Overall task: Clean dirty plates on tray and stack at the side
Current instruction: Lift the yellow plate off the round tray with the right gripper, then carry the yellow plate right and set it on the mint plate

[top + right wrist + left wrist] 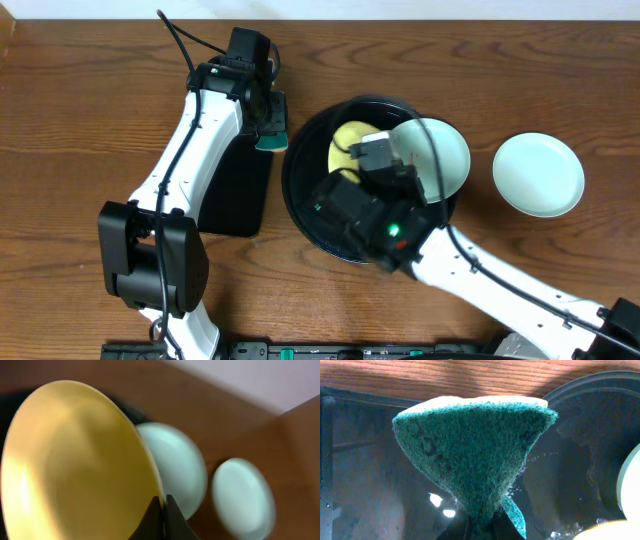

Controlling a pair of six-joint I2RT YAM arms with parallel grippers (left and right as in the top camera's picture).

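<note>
Next, my right gripper swings beside the tray [305, 215], then levels and lowers the yellow plate [75, 465] on top, since a mint plate already lies on the tabletop there.
The round black tray [305, 215] sits mid-table. My right gripper [163, 502] is shut on the rim of the pale yellow plate [75, 465], held tilted over the tray; the plate also shows in the overhead view [347, 145]. One mint plate [450, 155] lies in the tray's right part, also in the right wrist view [180, 465]. The other mint plate [538, 174] lies on the table to the right, also in the right wrist view [242, 497]. My left gripper [482, 527] is shut on a green scouring sponge [475, 455], seen overhead [271, 140] at the tray's left edge.
A rectangular black tray [235, 190] lies left of the round tray, under my left arm. The round tray's rim shows at the right of the left wrist view [590, 382]. Bare wooden table [80, 120] lies at far left.
</note>
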